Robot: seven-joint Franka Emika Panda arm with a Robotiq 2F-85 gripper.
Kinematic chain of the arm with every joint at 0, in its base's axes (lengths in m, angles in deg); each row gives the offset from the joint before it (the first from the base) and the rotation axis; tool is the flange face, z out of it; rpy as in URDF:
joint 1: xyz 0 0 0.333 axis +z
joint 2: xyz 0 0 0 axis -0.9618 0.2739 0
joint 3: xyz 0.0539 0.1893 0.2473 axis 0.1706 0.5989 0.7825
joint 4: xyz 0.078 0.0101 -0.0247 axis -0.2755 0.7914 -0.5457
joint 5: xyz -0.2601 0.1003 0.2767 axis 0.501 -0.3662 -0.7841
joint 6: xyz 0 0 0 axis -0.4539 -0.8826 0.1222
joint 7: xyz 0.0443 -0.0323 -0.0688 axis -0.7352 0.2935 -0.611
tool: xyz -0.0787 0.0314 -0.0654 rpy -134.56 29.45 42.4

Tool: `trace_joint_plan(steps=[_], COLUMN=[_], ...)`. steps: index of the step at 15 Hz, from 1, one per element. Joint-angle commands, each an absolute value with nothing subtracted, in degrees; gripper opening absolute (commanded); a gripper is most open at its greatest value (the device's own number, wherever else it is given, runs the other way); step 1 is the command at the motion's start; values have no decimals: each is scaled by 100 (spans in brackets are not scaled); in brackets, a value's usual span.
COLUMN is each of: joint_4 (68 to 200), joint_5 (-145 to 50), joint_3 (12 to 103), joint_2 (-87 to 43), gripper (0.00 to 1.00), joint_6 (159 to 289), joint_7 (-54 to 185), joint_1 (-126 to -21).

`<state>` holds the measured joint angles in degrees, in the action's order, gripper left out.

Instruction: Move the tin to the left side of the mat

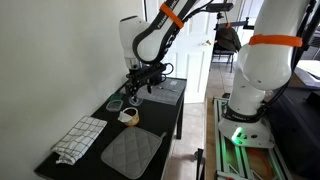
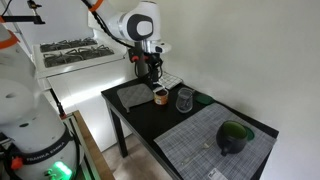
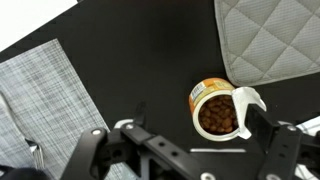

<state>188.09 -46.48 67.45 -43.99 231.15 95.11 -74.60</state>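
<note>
My gripper needs to go down next with its fingers on both sides of the tin's rim (image 2: 163, 92) beside the orange label (image 3: 194, 103), one finger going into the tin's opening, because the tin stands open below.
The tin (image 3: 215, 108) is a small open can of brown chunks with an orange label and its lid bent up. It stands on the black table just beside a corner of the grey quilted mat (image 3: 270, 40). My gripper (image 3: 197, 114) is open above it, with the tin between the fingers and close to one of them. In both exterior views the tin (image 1: 129, 116) (image 2: 160, 96) sits next to the mat (image 1: 133, 152) (image 2: 134, 95), with the gripper (image 1: 135, 88) (image 2: 152, 72) hovering over it.
A striped placemat (image 3: 50, 90) (image 2: 215, 140) carries a black mug with a green inside (image 2: 234, 135). A clear glass (image 2: 184, 99) stands close to the tin. A green lid (image 1: 115, 103) and a checkered towel (image 1: 78, 138) lie on the table by the wall.
</note>
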Motion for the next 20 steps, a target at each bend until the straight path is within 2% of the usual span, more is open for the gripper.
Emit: trace_joint_plan(steps=[1, 5, 12, 15, 16, 17, 19, 20], joint_4=[18855, 18866, 18639, 18483, 18424, 18364, 18258, 18198], joint_5=[-4728, -4805, -5448, -5389, -5389, -5391, -5413, -5440], joint_3=[6668, 6635, 6333, 6200, 6167, 6138, 6086, 6075], joint_2=[-4287, -4131, -3243, -2904, -2790, -2694, -2539, -2461], gripper=[100, 100, 99, 87, 77, 76, 56, 54], joint_6=[23258, 23376, 24562, 24713, 24760, 24780, 24803, 24800], joint_7=[9578, 9664, 9673, 9726, 9732, 9740, 9731, 9707], joint_1=[-7391, -7375, -7408, -7328, -7298, -7264, -7194, -7164])
